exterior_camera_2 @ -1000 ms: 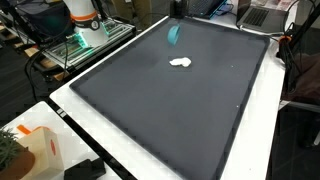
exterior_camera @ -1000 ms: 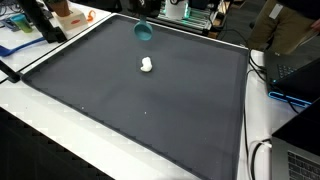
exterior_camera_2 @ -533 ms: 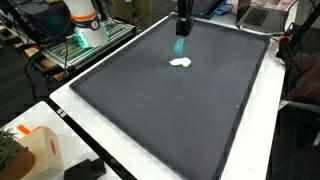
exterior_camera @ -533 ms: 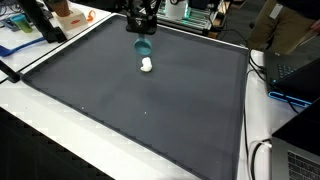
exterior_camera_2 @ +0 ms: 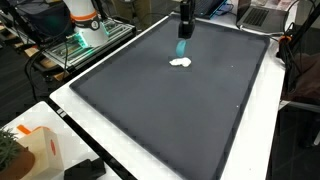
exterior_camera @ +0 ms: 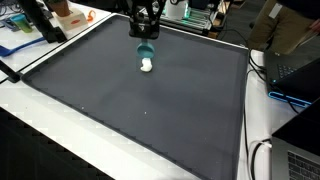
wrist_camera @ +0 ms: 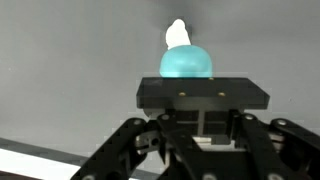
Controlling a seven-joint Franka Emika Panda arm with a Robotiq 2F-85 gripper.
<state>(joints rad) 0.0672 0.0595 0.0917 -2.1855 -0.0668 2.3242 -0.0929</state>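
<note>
I need to lift my gripper next, clear of the white lump point(exterior_camera: 147, 65), and move it back toward my base. I then need to let go of the blue tool once a person's hand has hold of it, leaving only the lump on the mat.
My gripper point(exterior_camera: 146, 36) hangs over the far part of the dark mat point(exterior_camera: 150, 110), shut on a teal cup-like thing point(exterior_camera: 145, 48) that dangles below its fingers. Just under and in front of the teal thing lies a small white lump point(exterior_camera: 147, 65) on the mat. In an exterior view the gripper point(exterior_camera_2: 183, 34) holds the teal thing point(exterior_camera_2: 182, 47) directly above the white lump point(exterior_camera_2: 181, 62). In the wrist view the teal thing point(wrist_camera: 186, 64) bulges past the gripper point(wrist_camera: 201, 118), with the white lump point(wrist_camera: 177, 34) beyond it. The fingertips themselves are hidden by the gripper body.
The mat covers a white table point(exterior_camera: 60, 130). A laptop point(exterior_camera: 290, 150) and cables sit at one side, orange items point(exterior_camera: 70, 14) at a far corner. Equipment with a green glow point(exterior_camera_2: 85, 40) stands beside the table, and an orange-and-white box point(exterior_camera_2: 30, 145) near a corner.
The gripper has come down into view with the teal thing, lowering it from well above the mat to just over the white lump. The lump has not moved.
</note>
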